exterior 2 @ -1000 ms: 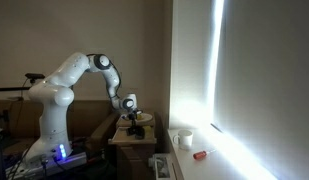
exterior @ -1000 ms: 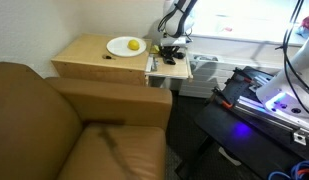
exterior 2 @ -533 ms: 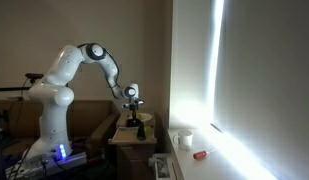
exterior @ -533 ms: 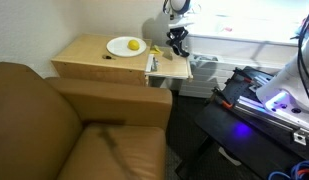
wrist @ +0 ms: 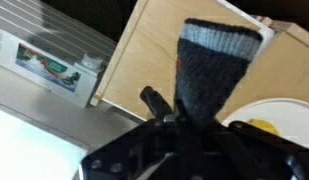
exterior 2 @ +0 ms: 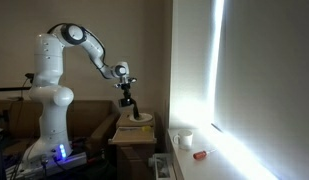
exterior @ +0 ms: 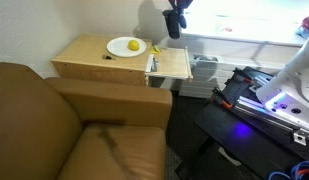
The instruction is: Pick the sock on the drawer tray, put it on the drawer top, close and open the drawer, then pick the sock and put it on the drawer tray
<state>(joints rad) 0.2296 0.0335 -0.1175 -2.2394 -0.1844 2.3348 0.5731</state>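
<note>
The sock should go in my gripper from above the tray toward the plate, then down over the drawer top's couch-side edge [exterior: 124, 61] for release, since bare wood shows there.
My gripper [exterior: 174, 6] is shut on the black sock [exterior: 173, 24], which hangs straight down from the jaws, high above the drawer tray [exterior: 174, 66]. The drawer is pulled out from the small cabinet, and the tray holds a yellow item and a grey Thinsulate label. The other exterior view shows the gripper [exterior 2: 124, 86] with the sock [exterior 2: 128, 104] dangling over the cabinet. In the wrist view the sock [wrist: 214, 62] hangs away from the gripper [wrist: 184, 128], its grey cuff at the far end, over the light wood of the tray [wrist: 139, 70]. The drawer top [exterior: 89, 55] lies beside the tray.
A white plate [exterior: 124, 46] with a yellow fruit [exterior: 134, 46] sits on the drawer top; plate [wrist: 279, 112] and fruit [wrist: 256, 126] also show in the wrist view. A brown couch [exterior: 64, 130] stands in front. A dark table with equipment [exterior: 259, 100] is beside the drawer.
The gripper shut on the sock at the drawer tray and rose well above it, lifting the sock clear. The arm has stretched upward.
</note>
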